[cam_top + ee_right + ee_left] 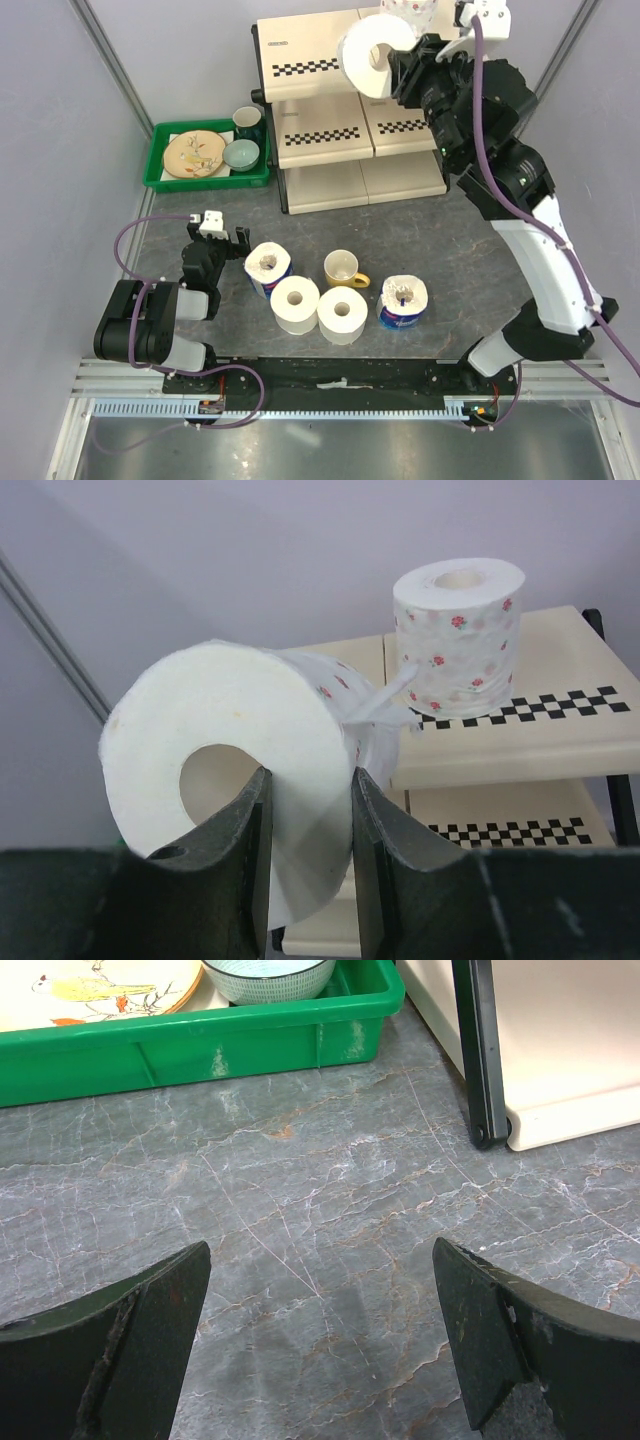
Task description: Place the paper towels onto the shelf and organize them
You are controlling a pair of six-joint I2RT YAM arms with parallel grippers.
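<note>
My right gripper needs to move outward and to the left in the top view next and set the roll beside the standing one, where the top level is bare (329, 39) (354, 658).
My right gripper (393, 68) is shut on a floral paper towel roll (372, 55) and holds it in the air over the top tier of the shelf (305, 55). In the right wrist view one finger sits inside the core of the held roll (230, 740) and the other outside its wall. A second floral roll (460, 630) stands upright on the top tier (540, 735). On the table stand two blue-wrapped rolls (268, 268) (403, 302) and two plain rolls (295, 303) (342, 314). My left gripper (222, 240) is open and empty, left of them, low over the table (320, 1330).
A yellow mug (343, 268) stands among the rolls on the table. A green tray (210, 172) with a plate, a bowl and a dark mug sits left of the shelf; its wall (200, 1045) and the shelf's black leg (480, 1060) lie ahead of my left gripper.
</note>
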